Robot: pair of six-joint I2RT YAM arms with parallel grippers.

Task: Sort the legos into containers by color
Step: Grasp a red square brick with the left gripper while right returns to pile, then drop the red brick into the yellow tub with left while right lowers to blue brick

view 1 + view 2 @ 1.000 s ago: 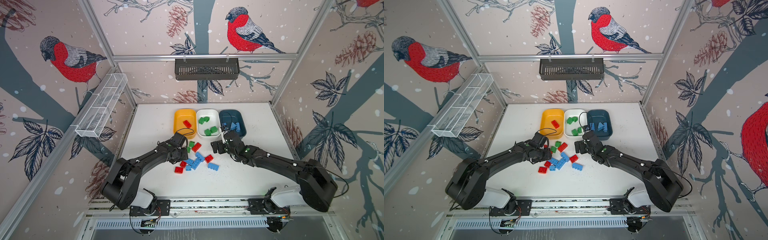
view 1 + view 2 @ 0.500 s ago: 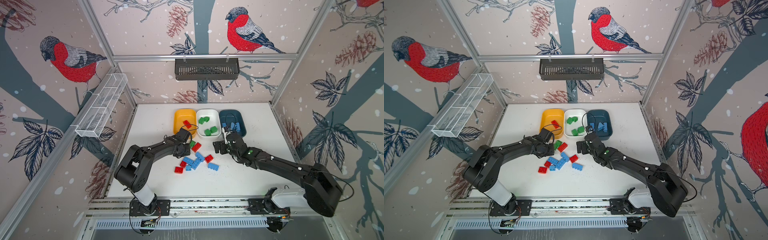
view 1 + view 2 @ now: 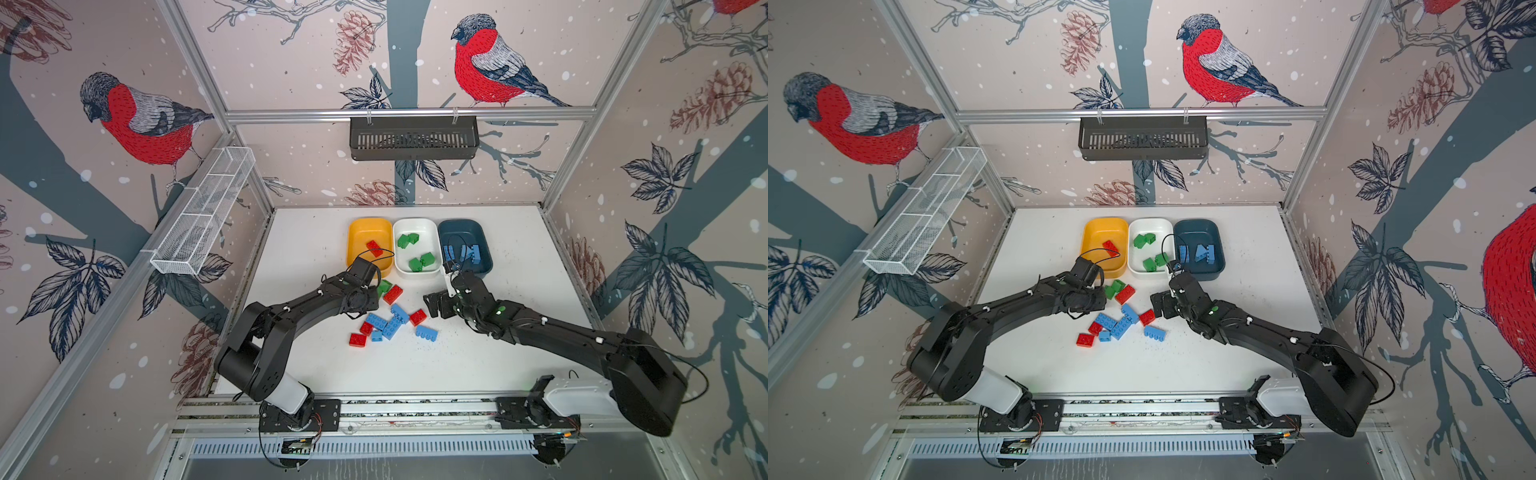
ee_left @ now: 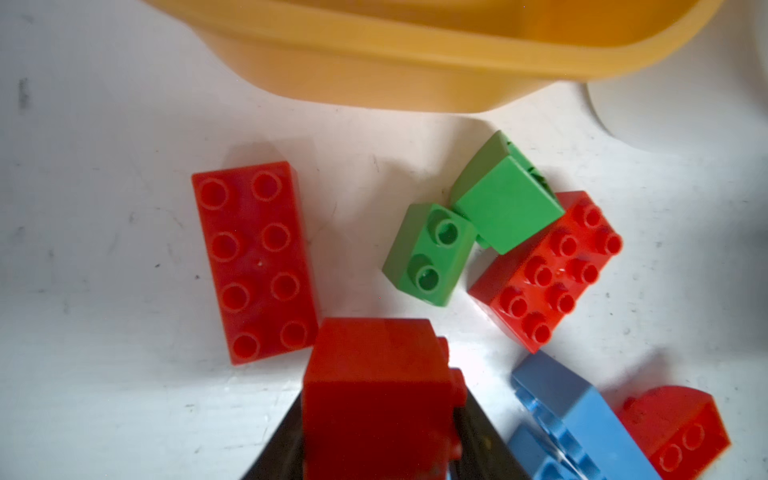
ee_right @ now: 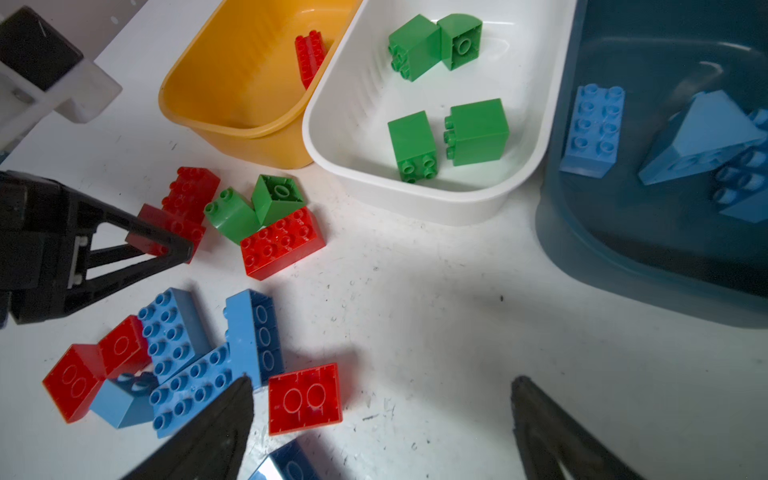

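Observation:
The red brick needs to go outward over the far half of the yellow tub (image 3: 356, 232) next, so I need to lift my left gripper, carry the brick there and let go of it. Another red brick is inside the tub.
Three containers stand in a row at the back: a yellow tub (image 3: 356, 232) with one red brick (image 3: 374, 248), a white tub (image 3: 415, 224) with several green bricks (image 3: 407, 240), and a teal tub (image 3: 482, 239) with blue bricks (image 3: 465, 253). Loose red, green and blue legos (image 3: 392, 324) lie in front of them. My left gripper (image 4: 376, 415) is shut on a red brick (image 4: 374, 386), just in front of the yellow tub. My right gripper (image 5: 382, 382) stands open over bare table beside a red brick (image 5: 305, 399), holding nothing.
A black slotted basket (image 3: 413, 137) hangs on the back rail. A white wire-mesh basket (image 3: 203, 212) hangs on the left wall. Two green bricks (image 4: 465, 232) and a red brick (image 4: 548, 270) lie close to the yellow tub's (image 4: 415, 54) front wall.
My left gripper has closed on a red brick and moved toward the yellow tub. The right gripper has stayed open and shifted slightly.

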